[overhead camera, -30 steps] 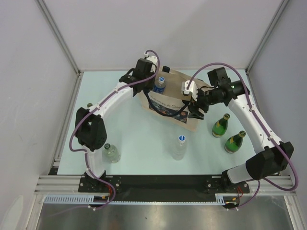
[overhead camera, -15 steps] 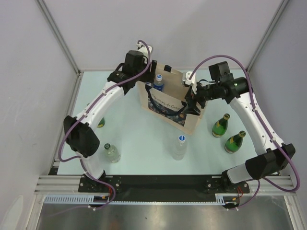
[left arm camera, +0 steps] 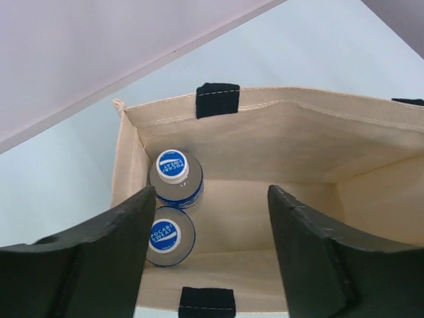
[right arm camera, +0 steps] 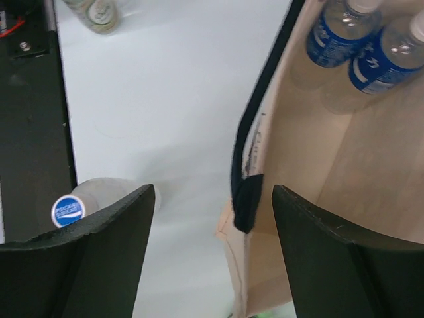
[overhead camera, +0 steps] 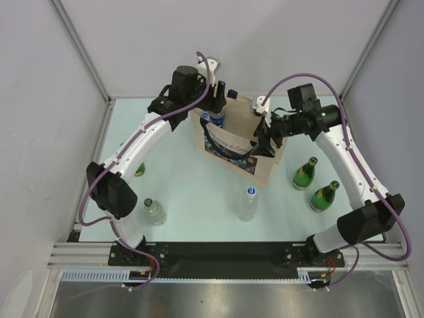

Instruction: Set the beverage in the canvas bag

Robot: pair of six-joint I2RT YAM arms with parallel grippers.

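Note:
The clear bottle is standing outside the bag. My right gripper will move back from the bag's rim and down onto the blue cap of the clear bottle (overhead camera: pixel 251 191) (right arm camera: pixel 68 210).
The canvas bag (overhead camera: pixel 240 147) stands upright in the middle of the table, beige with navy handles and a dark blue panel. Two beverage bottles with blue and white caps (left arm camera: pixel 173 173) (left arm camera: pixel 165 236) stand inside it at its left end. My left gripper (overhead camera: pixel 217 101) hovers over the bag's mouth; in the left wrist view the left gripper (left arm camera: pixel 211 212) is open and holds nothing. My right gripper (right arm camera: pixel 212 205) is open at the bag's right end, its fingers astride the rim and a navy handle (right arm camera: pixel 248 199) without touching them.
A clear bottle with a blue cap (overhead camera: pixel 248 202) stands in front of the bag. A clear bottle with a dark cap (overhead camera: pixel 154 212) is at the front left. Two green bottles (overhead camera: pixel 305 173) (overhead camera: pixel 324 196) stand at the right. White walls enclose the table.
The left gripper, shut on a bottle above the bag's left end a second ago, has opened; the bottle now stands inside the bag. The right arm barely moved.

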